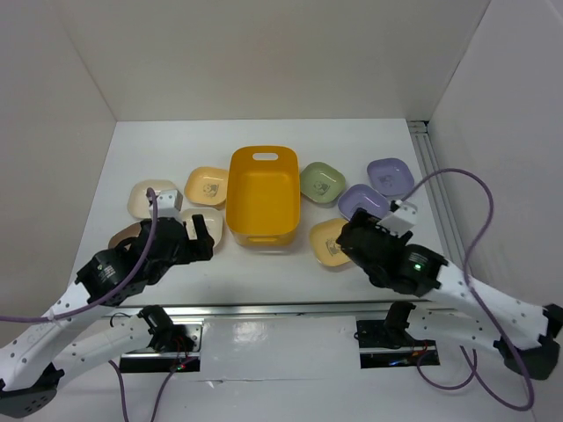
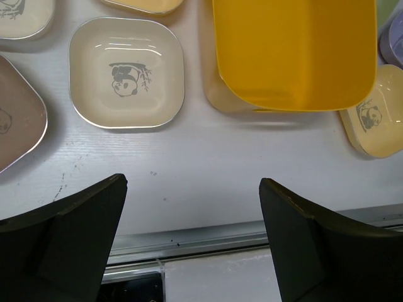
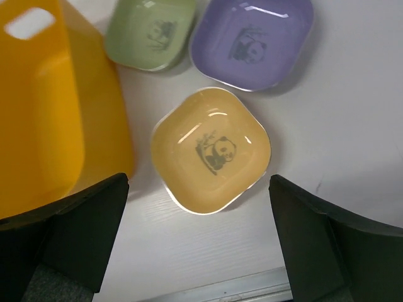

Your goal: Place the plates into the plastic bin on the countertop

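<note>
The bin [image 1: 262, 195] is close beside the yellow panda plate, so my right gripper will next move away from the bin and down onto the plate's rim that faces the bare countertop.
The yellow-orange plastic bin [image 1: 262, 195] stands mid-countertop with nothing in it. Plates lie on both sides of it. To its left are a cream plate [image 1: 154, 198], a yellow one [image 1: 207, 186], a tan one [image 1: 123, 237] and a cream panda plate [image 2: 126, 72]. To its right are a green plate [image 1: 322, 182], two lavender plates [image 1: 390, 176] [image 1: 363, 202] and a yellow panda plate [image 3: 211, 150]. My left gripper [image 2: 192, 182] hangs open over bare countertop just near of the cream panda plate. My right gripper [image 3: 198, 182] hangs open over the near edge of the yellow panda plate, holding nothing.
A metal rail [image 1: 281, 308] runs along the near edge of the white countertop, and another [image 1: 435, 185] along its right side. White walls close the left, back and right. The bin's wall [image 3: 38, 107] is close to my right gripper's left finger.
</note>
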Tool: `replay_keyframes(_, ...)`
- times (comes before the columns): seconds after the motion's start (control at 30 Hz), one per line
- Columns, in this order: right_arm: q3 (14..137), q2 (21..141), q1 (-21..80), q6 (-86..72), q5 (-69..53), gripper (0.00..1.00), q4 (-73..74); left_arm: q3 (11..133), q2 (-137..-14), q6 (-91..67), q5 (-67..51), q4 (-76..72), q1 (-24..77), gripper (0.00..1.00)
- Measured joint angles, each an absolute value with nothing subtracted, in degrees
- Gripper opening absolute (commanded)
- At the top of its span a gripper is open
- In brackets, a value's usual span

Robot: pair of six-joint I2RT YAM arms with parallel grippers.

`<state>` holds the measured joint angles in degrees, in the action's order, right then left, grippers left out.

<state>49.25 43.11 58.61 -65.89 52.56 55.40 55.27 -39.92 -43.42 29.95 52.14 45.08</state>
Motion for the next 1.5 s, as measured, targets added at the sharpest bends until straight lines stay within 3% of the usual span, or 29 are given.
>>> replay_keyframes(0.2,45.76,60.62,55.64,-71.72,52.47,1.00,52.86,54.63,-38.48,-42.37,28.73,51.35,45.08,1.00)
replay_keyframes(0.53,28.58,55.64,31.94,-50.57,35.11,0.92,28.93,54.19,-35.33,-41.85,27.73,50.46,45.08,1.00)
replay_keyframes(0.7,26.63,59.75,25.71,-43.42,25.93,0.75,20.12,54.08,-35.24,-40.91,27.05,49.80,45.08,1.00)
replay_keyframes(0.8,25.34,61.41,25.30,-41.71,23.35,0.56,17.65,54.08,-35.24,-40.66,26.89,49.63,45.08,1.00)
replay_keyframes(1.07,24.25,61.91,24.91,-39.77,20.36,0.31,15.62,54.08,-35.83,-40.69,26.89,49.60,45.08,1.00)
replay_keyframes(1.1,24.25,61.89,24.88,-39.72,20.23,0.23,15.64,54.08,-36.03,-40.69,26.89,49.56,45.06,1.00)
replay_keyframes(1.17,24.25,61.89,24.86,-39.83,19.97,0.21,15.66,54.08,-36.42,-40.69,26.89,49.54,45.08,1.00)
replay_keyframes(1.3,24.25,61.89,24.84,-40.82,19.25,0.00,15.66,54.08,-36.97,-40.69,26.94,49.50,45.08,1.00)
replay_keyframes(1.5,24.56,61.84,25.36,-43.53,18.94,0.00,16.47,54.08,-37.06,-40.71,26.94,49.52,45.08,1.00)
